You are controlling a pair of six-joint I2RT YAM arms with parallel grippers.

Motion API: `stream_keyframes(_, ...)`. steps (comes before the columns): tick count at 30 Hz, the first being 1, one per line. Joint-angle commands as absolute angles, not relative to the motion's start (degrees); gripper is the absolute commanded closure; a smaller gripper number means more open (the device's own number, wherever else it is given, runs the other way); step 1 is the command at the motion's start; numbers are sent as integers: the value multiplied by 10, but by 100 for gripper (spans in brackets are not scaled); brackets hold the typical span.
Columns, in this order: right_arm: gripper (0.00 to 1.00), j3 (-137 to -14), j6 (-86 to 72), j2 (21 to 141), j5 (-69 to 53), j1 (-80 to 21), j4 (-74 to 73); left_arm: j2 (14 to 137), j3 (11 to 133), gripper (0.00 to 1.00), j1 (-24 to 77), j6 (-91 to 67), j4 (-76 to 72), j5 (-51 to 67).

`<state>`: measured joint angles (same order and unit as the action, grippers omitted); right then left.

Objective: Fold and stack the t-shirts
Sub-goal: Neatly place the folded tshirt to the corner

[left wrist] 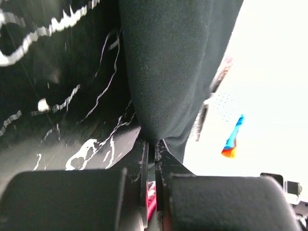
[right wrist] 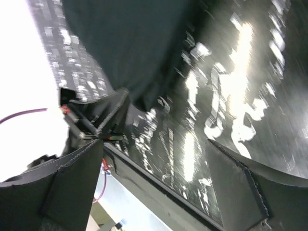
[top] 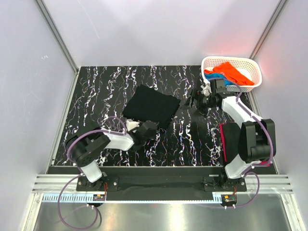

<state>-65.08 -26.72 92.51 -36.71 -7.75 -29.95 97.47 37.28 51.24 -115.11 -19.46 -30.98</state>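
The right gripper has only bare table between its fingers, so it needs to go down toward the left in the top view, where the shirt's side edge lies below it.
A folded black t-shirt lies flat at the middle of the table. My left gripper is at its near edge, and in the left wrist view it is shut on the cloth's edge. My right gripper hovers open and empty just right of the shirt. In the right wrist view its jaws stand wide apart over bare table, with the shirt beyond. An orange t-shirt and a blue one lie in the basket. A folded black and magenta pile lies at the right.
The white lattice basket stands at the back right corner. The folded pile lies partly under my right arm. The marbled black table ends at a metal rail in front. Grey walls close in the left, back and right.
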Motion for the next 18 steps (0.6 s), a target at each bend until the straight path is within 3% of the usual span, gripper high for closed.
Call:
stream_keyframes(1, 6, -720, -249, 968, -445, -73, -268, 940, 346, 100, 493, -1145, -265, -261)
stream_keyframes(6, 1, -725, -265, 1019, -474, -78, -226, 932, 350, 100, 486, -1138, -272, -223)
stream_keyframes(18, 2, -710, -343, 1114, -525, -112, -105, 891, 336, 100, 471, -1114, -287, -175)
